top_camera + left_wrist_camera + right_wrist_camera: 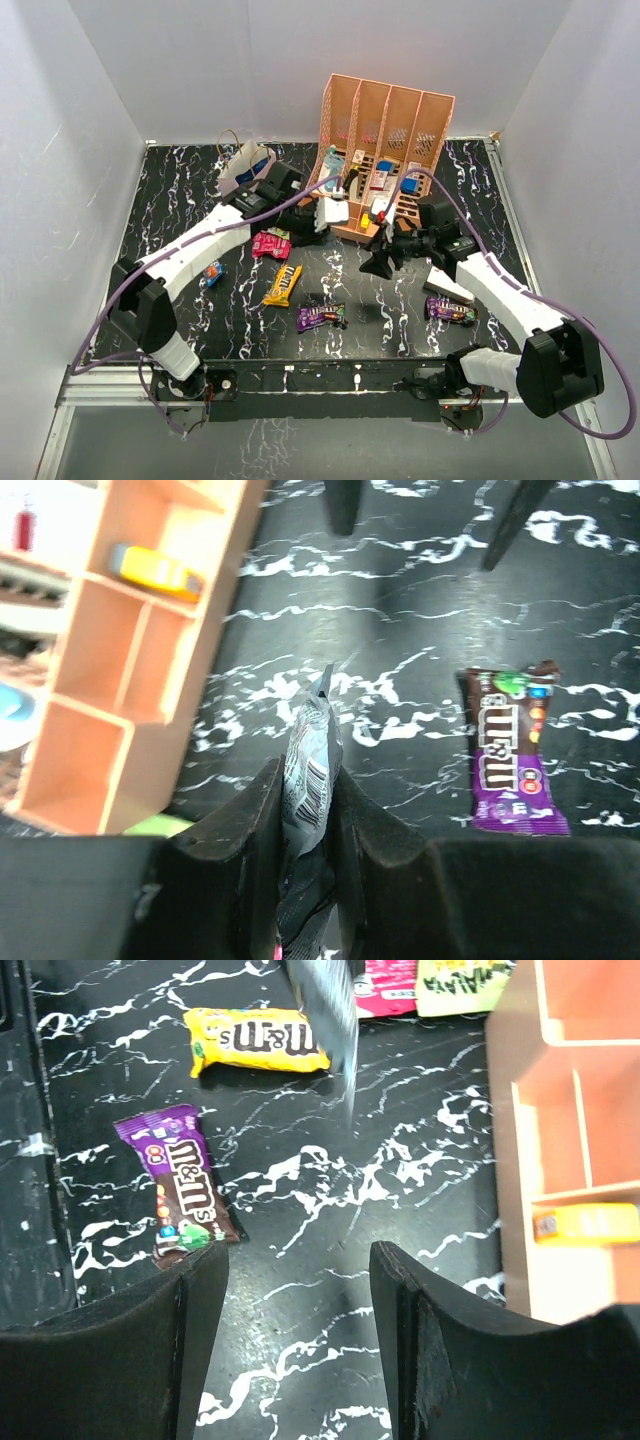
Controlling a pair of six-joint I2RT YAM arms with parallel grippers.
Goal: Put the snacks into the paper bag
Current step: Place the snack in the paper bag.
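Observation:
My left gripper needs to lift the packet over the bag's opening point(244, 163) and let go, because the bag stands upright, outward of the gripper and to its left in the top view.
My left gripper point(322, 218) is shut on a clear-silver packet point(312, 760), held above the table just left of the peach rack point(385, 140). The pale paper bag point(243, 166) stands at the back, behind the left arm. My right gripper point(385, 258) is open and empty over bare table in front of the rack. On the table lie a pink packet point(270, 244), a yellow packet point(283, 285), a purple packet point(320, 316), a small blue one point(212, 272) and a second purple one point(452, 310) by the right arm. The right wrist view shows the yellow point(255, 1040) and purple point(185, 1185) packets.
The rack holds bottles and cartons and stands close to both grippers. A white box point(447, 285) lies beside the right forearm. A green packet point(465, 985) lies next to the pink one. White walls enclose the table.

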